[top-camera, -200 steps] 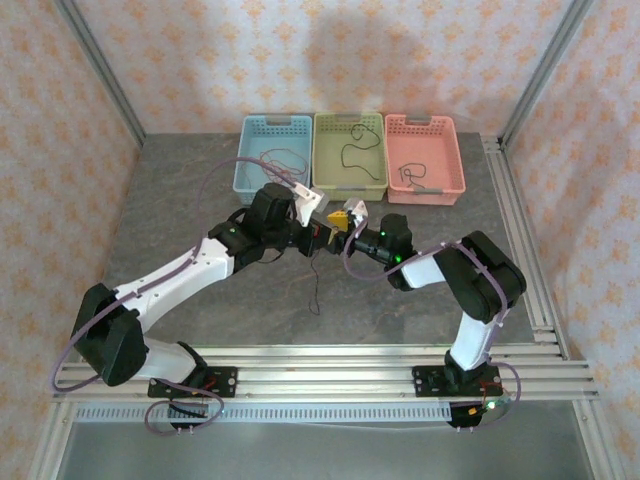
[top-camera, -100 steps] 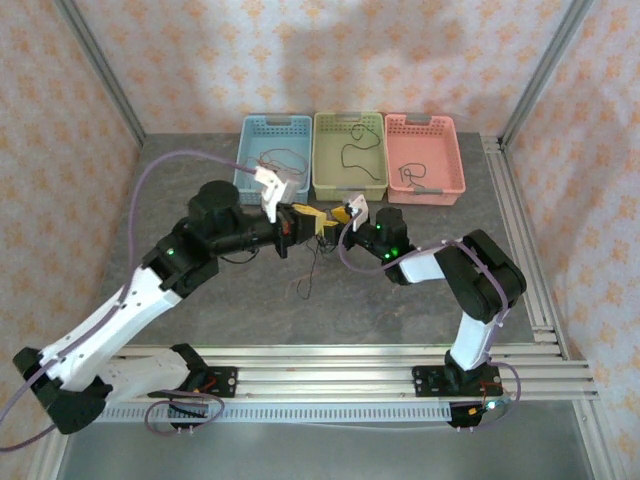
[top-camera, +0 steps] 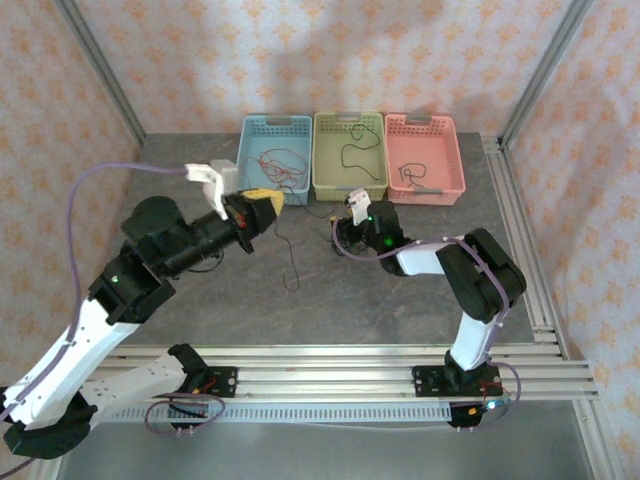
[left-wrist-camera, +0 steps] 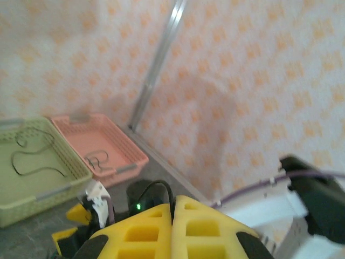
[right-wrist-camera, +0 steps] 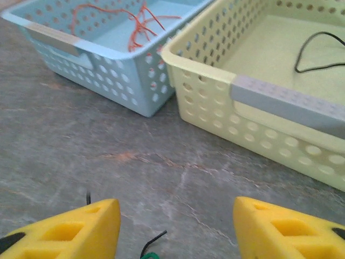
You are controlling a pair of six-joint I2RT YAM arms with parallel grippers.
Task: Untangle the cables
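The left gripper will swing outward over the green basket's bottom next, go down and release the matching cable, since that basket's bottom is outward and below and already holds black cable.
My left gripper (top-camera: 264, 199) is raised over the table's left half, in front of the blue basket. It is shut on a thin black cable (top-camera: 290, 265) that hangs down to the table; the strand loops out between the closed yellow fingers (left-wrist-camera: 145, 226). My right gripper (right-wrist-camera: 178, 226) stands open, low over the table and facing the gap between the blue and green baskets, with nothing between its fingers. A short black and green cable end (right-wrist-camera: 151, 250) lies just below it. In the top view the right gripper (top-camera: 338, 222) sits near the green basket's front.
Three baskets stand at the back: blue (top-camera: 250, 182) with a red cable (top-camera: 281, 163), green (top-camera: 349, 190) with a black cable (top-camera: 354, 148), pink (top-camera: 426, 192) with a dark cable (top-camera: 405, 172). Aluminium rails run along the right and near edges.
The left arm has swung left and away from the right gripper, drawing the black cable out with it. The right gripper has shifted back toward the baskets and stands open.
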